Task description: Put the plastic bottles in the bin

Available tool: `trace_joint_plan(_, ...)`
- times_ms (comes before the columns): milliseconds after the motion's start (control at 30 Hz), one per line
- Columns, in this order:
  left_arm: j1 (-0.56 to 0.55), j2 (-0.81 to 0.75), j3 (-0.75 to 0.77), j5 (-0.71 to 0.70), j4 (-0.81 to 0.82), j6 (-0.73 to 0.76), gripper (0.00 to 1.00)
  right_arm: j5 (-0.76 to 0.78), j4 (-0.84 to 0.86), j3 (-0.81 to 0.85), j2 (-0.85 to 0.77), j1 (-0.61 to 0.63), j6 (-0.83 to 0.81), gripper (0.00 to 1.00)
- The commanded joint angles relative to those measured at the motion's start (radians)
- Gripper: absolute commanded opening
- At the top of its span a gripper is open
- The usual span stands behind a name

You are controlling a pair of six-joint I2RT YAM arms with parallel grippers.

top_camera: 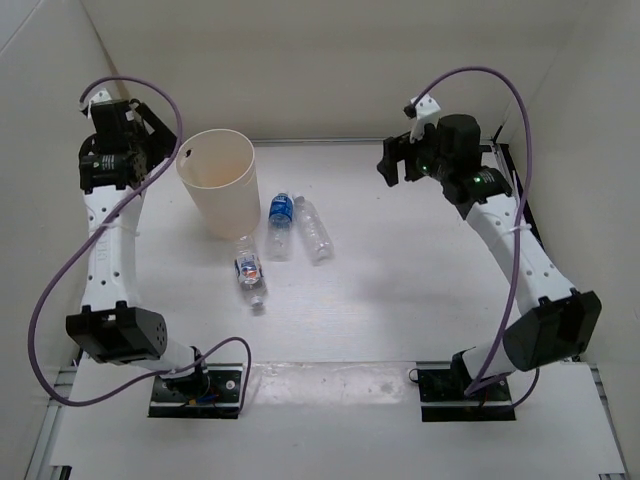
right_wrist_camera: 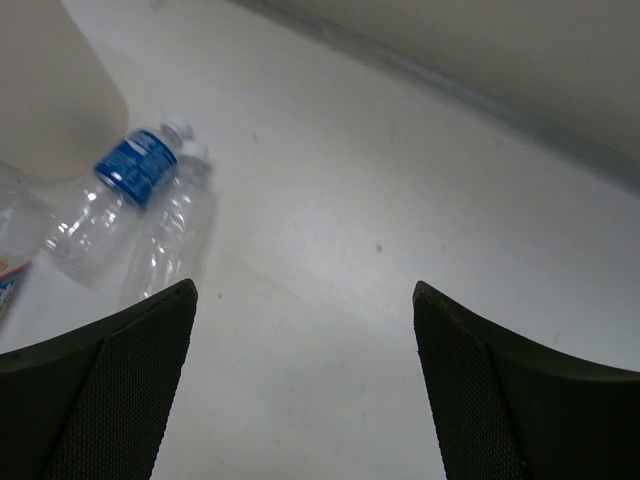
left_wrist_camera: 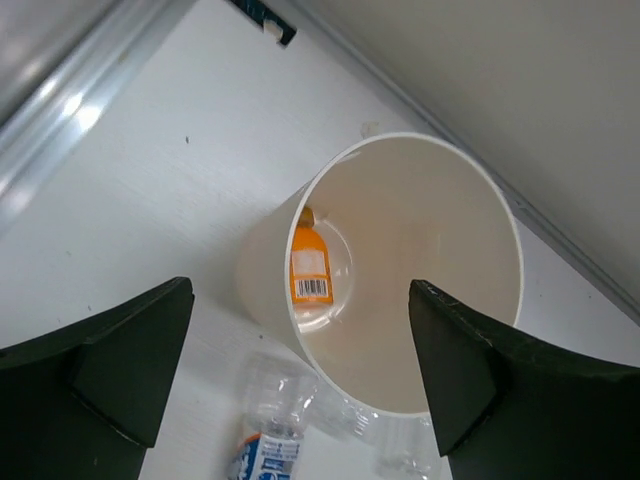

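I will move my left gripper back past the bin (top_camera: 222,205) and then down onto the label of the red-and-blue-labelled bottle, since it is nearest my base.
The cream-white bin (top_camera: 222,205) stands at the back left. In the left wrist view the small orange-yellow bottle (left_wrist_camera: 311,265) lies on the floor of the bin (left_wrist_camera: 480,190). Three clear bottles lie on the table: blue-labelled and unlabelled right of the bin, red-and-blue-labelled (top_camera: 250,270) in front of it. My left gripper (top_camera: 158,138) is open and empty, above and left of the bin; its view (left_wrist_camera: 300,290) looks down into it. My right gripper (top_camera: 398,162) is open and empty, high over the right side (right_wrist_camera: 305,288).
The right wrist view shows the blue-labelled bottle (right_wrist_camera: 135,170), the unlabelled one (right_wrist_camera: 175,235) and the bin wall (right_wrist_camera: 50,90) at its left. White walls enclose the table on three sides. A metal rail (left_wrist_camera: 70,90) runs along the left edge.
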Motion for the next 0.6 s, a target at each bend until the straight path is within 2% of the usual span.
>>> trace_joint_plan(0, -0.049, -0.125, 0.080, -0.113, 0.065, 0.132, 0.99, 0.033, -0.172, -0.002, 0.033, -0.054, 0.154, 0.90)
trace_joint_plan(33, -0.078, -0.149, 0.066, -0.119, 0.081, 0.219, 0.99, 0.065, -0.163, -0.030, 0.024, -0.056, 0.159, 0.90)
trace_joint_plan(67, -0.081, -0.160, 0.055, -0.114, 0.093, 0.236, 0.99, 0.088, -0.125, -0.064, -0.005, -0.045, 0.152, 0.90)
trace_joint_plan(200, -0.115, -0.294, -0.066, -0.012, 0.127, 0.299, 0.99, 0.372, -0.007, -0.221, -0.077, 0.018, 0.044, 0.90)
trace_joint_plan(233, -0.174, -0.318, -0.095, 0.007, 0.148, 0.299, 0.99, 0.445, 0.007, -0.239, -0.097, 0.031, 0.035, 0.90)
trace_joint_plan(267, -0.201, -0.387, -0.214, 0.007, 0.161, 0.289, 0.99, 0.458, 0.026, -0.270, -0.102, 0.030, 0.006, 0.90)
trace_joint_plan(333, -0.277, -0.430, -0.308, 0.002, 0.225, 0.278, 0.99, 0.444, 0.009, -0.282, -0.106, 0.012, 0.004, 0.90)
trace_joint_plan(367, -0.361, -0.485, -0.457, -0.019, 0.236, 0.257, 0.99, 0.449, 0.000, -0.282, -0.109, -0.005, 0.036, 0.90)
trace_joint_plan(500, -0.521, -0.527, -0.691, -0.156, 0.236, 0.198, 0.99, 0.496, -0.002, -0.325, -0.109, -0.011, 0.057, 0.90)
trace_joint_plan(567, -0.561, -0.516, -0.733, -0.151, 0.231, 0.169, 0.99, 0.535, -0.002, -0.336, -0.122, -0.010, 0.067, 0.90)
